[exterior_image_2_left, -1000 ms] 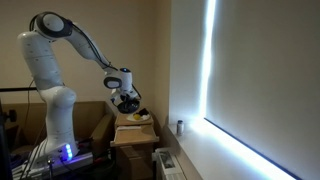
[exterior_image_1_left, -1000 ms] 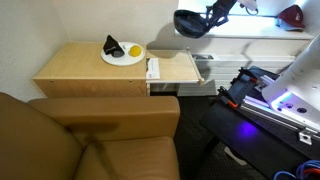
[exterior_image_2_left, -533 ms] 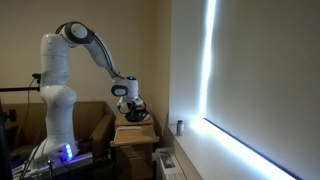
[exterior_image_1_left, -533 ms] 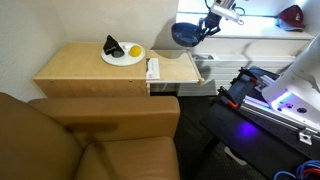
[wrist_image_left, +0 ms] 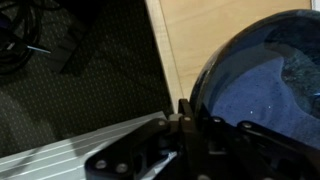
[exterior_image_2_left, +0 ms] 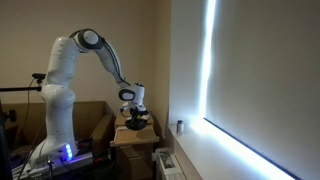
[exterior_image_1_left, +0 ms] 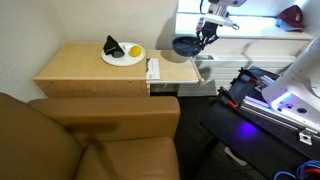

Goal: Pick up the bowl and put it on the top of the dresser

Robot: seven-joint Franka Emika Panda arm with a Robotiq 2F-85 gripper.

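Observation:
My gripper moves the bowl toward the small white item next and lowers it onto the dresser's bare end below my gripper, to release the bowl's rim.
The dark blue bowl hangs in my gripper just above the right end of the tan wooden dresser. The jaws are shut on the bowl's rim. In the wrist view the bowl fills the right side, its rim pinched by the gripper, with the dresser top behind it. In an exterior view the gripper hovers low over the dresser; the dark bowl is plain to see there.
A white plate with fruit sits on the dresser's back middle, a small white item beside it. A brown leather couch is in front. A white shelf with a dark red object is behind.
My gripper has come down and towards the dresser with the bowl, from up by the white shelf to just over the dresser's right end.

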